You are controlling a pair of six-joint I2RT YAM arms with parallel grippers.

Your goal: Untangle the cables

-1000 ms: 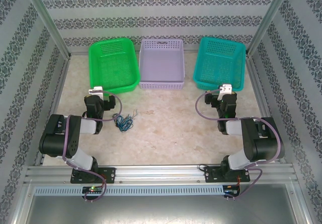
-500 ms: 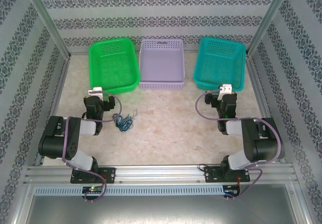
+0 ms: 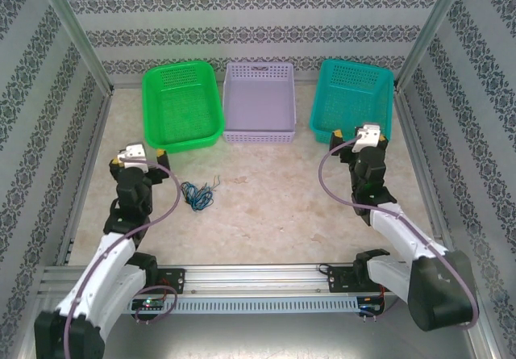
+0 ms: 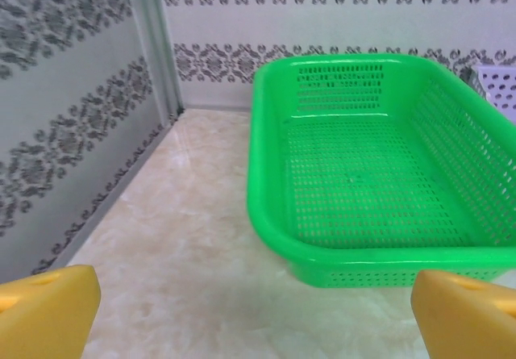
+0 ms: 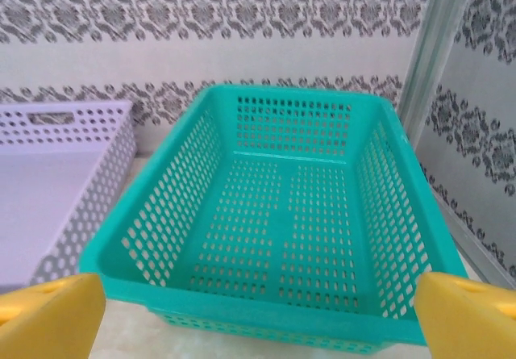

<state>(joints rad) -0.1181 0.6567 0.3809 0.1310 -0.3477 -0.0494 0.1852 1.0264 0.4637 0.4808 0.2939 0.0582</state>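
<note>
The cables are below my left gripper's fingers and nearer my base. My left gripper should swing back and tip down onto the tangle's edge nearest this arm (image 3: 189,190) next.
The cables (image 3: 196,195) lie as a small tangle of thin blue, black and tan wires on the marble tabletop, left of centre. My left gripper (image 3: 139,152) hovers to the tangle's upper left, just before the green basket (image 3: 181,105). It is open, and its yellow fingertips (image 4: 44,310) stand far apart with bare table between them. My right gripper (image 3: 363,132) hangs at the near rim of the teal basket (image 3: 352,101). It is open too, with nothing between its yellow fingertips (image 5: 472,319). Neither gripper touches the cables.
Three baskets stand in a row at the back: green (image 4: 387,256), lavender (image 3: 258,101) and teal (image 5: 242,298), with nothing in them. Patterned walls and metal posts (image 3: 81,52) close in the table on the left, right and rear. The arms' bases sit on the front rail (image 3: 258,278).
Both arms have unfolded from their tucked pose. The left gripper has swung left and nearer, the right one slightly back toward the teal basket. The cables have not moved.
</note>
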